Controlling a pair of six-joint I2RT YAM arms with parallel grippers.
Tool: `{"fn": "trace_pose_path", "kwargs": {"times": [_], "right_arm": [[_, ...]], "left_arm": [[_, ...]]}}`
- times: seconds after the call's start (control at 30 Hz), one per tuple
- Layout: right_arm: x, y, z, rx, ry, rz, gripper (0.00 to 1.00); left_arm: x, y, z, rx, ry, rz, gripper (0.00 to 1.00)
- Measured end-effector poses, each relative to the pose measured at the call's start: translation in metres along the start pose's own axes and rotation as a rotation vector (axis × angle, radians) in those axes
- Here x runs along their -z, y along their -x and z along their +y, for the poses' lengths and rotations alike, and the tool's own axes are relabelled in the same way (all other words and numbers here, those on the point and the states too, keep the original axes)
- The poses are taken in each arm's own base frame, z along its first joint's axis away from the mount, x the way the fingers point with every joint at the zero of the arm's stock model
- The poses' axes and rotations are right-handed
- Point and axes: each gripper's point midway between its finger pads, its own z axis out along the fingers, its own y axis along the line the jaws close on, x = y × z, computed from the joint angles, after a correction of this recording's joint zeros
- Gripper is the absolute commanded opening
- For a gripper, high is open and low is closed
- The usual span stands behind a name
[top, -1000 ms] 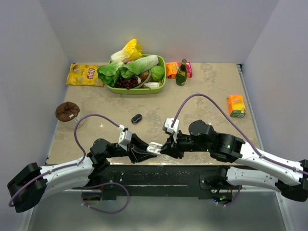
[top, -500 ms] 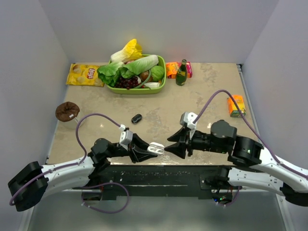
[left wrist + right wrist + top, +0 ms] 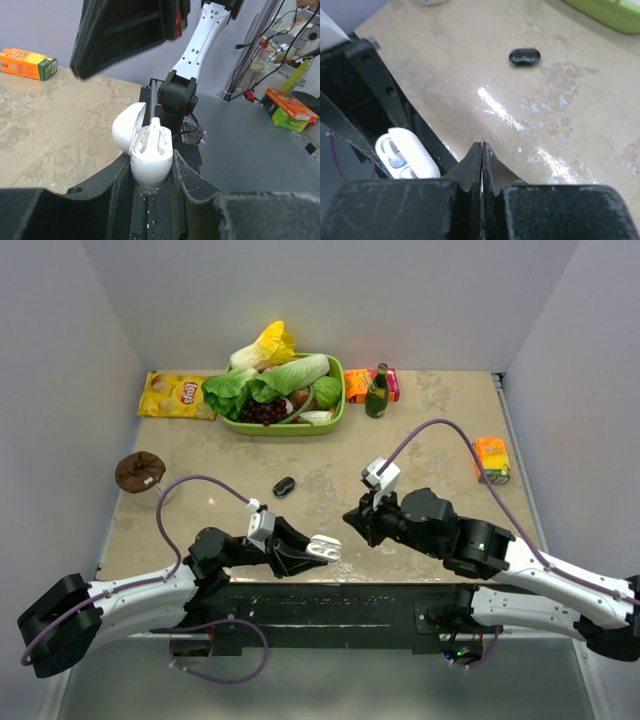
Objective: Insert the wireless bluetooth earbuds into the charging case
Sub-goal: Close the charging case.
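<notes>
The white case (image 3: pixel 325 548) swings outward and down with my left gripper next, for release on the tabletop beside the black case, as that patch is clear.
My left gripper (image 3: pixel 318 550) is shut on a white oval charging case (image 3: pixel 325 548) and holds it near the table's front edge. In the left wrist view the case (image 3: pixel 150 160) sits between the fingers with its lid hinged open to the left. One whitish earbud (image 3: pixel 155 125) stands up out of a slot. The case also shows in the right wrist view (image 3: pixel 405 156). My right gripper (image 3: pixel 352 518) is shut with nothing seen in it, just right of and beyond the case; its tips (image 3: pixel 481 146) hover over the table. A black oval case (image 3: pixel 284 486) lies closed farther back. No black buds show.
A green basket (image 3: pixel 338 410) of lettuce and grapes stands at the back. A yellow chips bag (image 3: pixel 178 395) lies to its left, and a green bottle (image 3: pixel 377 390) and a small box (image 3: pixel 356 386) to its right. An orange carton (image 3: pixel 490 460) is at the right, a brown lump (image 3: pixel 139 471) at the left.
My right gripper left the white case, drew back to the right with open jaws, then shut and swung left and toward the back of the table. The left gripper and case have stayed still.
</notes>
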Motion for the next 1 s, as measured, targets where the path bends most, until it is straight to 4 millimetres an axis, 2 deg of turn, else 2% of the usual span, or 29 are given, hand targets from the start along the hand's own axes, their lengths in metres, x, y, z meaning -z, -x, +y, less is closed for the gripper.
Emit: {"fn": "trace_pose_path", "kwargs": {"times": [0.07, 0.17, 0.43, 0.7, 1.0], "right_arm": [[-0.009, -0.016, -0.001, 0.008, -0.008, 0.049, 0.0], [-0.014, -0.025, 0.002, 0.012, 0.007, 0.082, 0.0], [-0.016, -0.021, 0.02, 0.01, 0.104, 0.075, 0.0], [-0.02, -0.031, 0.034, 0.029, 0.184, 0.122, 0.0], [-0.017, -0.033, 0.046, 0.039, 0.259, 0.133, 0.0]], "left_arm": [[0.0, 0.001, 0.0, -0.003, -0.001, -0.004, 0.0], [0.0, 0.002, -0.001, -0.006, -0.003, -0.008, 0.0], [0.0, 0.003, -0.001, -0.007, -0.004, -0.009, 0.0], [0.0, 0.003, -0.001, -0.007, -0.004, -0.009, 0.0], [0.0, 0.002, -0.001, -0.006, -0.002, -0.008, 0.0]]}}
